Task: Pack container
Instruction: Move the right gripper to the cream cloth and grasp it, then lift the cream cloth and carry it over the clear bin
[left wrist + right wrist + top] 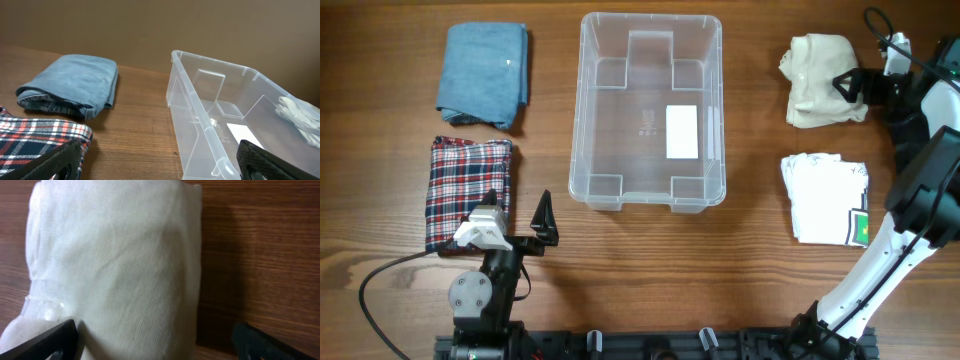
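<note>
The right gripper pushes toward the container and closes next, since its fingers are on both sides of the cream cloth's edge facing away from the container (650, 110).
The clear plastic container (650, 110) stands empty at the table's middle, a white label on its floor; it also shows in the left wrist view (225, 125). My left gripper (525, 222) is open and empty near the front edge, between the folded plaid cloth (468, 190) and the container. My right gripper (848, 85) is open over the right edge of the folded cream cloth (823, 80), its fingers (155, 340) straddling that cloth (115, 265). One finger is on the cloth, the other over bare wood.
A folded blue denim cloth (482, 75) lies at the back left, also in the left wrist view (70, 85). A folded white cloth with a green tag (826, 198) lies at the front right. The right arm reaches across the right side.
</note>
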Robot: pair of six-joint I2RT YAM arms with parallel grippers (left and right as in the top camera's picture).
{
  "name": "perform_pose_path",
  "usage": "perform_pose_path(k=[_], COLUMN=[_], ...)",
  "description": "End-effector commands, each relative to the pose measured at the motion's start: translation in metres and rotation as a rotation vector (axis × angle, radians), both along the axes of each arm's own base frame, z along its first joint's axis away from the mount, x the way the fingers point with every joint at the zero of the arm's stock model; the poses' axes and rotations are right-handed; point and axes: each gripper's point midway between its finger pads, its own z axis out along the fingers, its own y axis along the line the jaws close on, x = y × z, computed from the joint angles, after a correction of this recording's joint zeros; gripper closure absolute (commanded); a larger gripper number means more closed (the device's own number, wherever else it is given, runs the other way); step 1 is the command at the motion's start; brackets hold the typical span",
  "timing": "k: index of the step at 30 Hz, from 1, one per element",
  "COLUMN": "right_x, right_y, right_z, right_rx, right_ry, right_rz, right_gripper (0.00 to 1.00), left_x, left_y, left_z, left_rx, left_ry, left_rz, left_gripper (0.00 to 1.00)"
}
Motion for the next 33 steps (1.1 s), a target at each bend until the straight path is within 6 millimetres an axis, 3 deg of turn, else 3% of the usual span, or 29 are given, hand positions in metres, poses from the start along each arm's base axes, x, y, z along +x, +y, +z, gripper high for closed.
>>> perform_pose_path(k=[1, 8, 17, 18, 21, 23, 28, 33], right_x=[0.003, 0.002, -0.004, -0.003, 0.000, 0.000, 0.006, 0.014], right_y=[0.031, 0.054, 0.076, 0.076, 0.074, 0.073, 0.071, 0.081], right_z=[-0.022, -0.029, -0.041, -0.041, -0.040, -0.039, -0.021, 0.037], right_rx=[0.042, 0.090, 0.276, 0.283, 0.326, 0.350, 0.400, 0.479], right_ry=[0.024, 0.039, 0.076, 0.082, 0.106, 0.122, 0.120, 0.021], right_rz=[0.081, 0.122, 0.113, 0.102, 0.038, 0.002, -0.060, -0.016], right_gripper=[0.00, 0.00, 0.01, 0.07, 0.37, 0.51, 0.72, 0.81], left_x=[0.000, 0.000, 0.000, 0.000, 0.000, 0.000, 0.000, 0.000], left_y=[0.002, 0.002, 0.002, 0.002, 0.002, 0.002, 0.002, 0.002], left_z=[-0.002, -0.002, -0.002, -0.002, -0.002, -0.002, -0.002, -0.002], left_rx=[-0.002, -0.002, -0.002, -0.002, -0.002, -0.002, -0.002, -0.001], left_ry=[0.003, 0.003, 0.003, 0.004, 0.003, 0.003, 0.003, 0.004], left_rz=[0.012, 0.012, 0.012, 0.012, 0.012, 0.012, 0.012, 0.012], left_gripper=[0.00, 0.00, 0.00, 0.00, 0.00, 0.00, 0.00, 0.00])
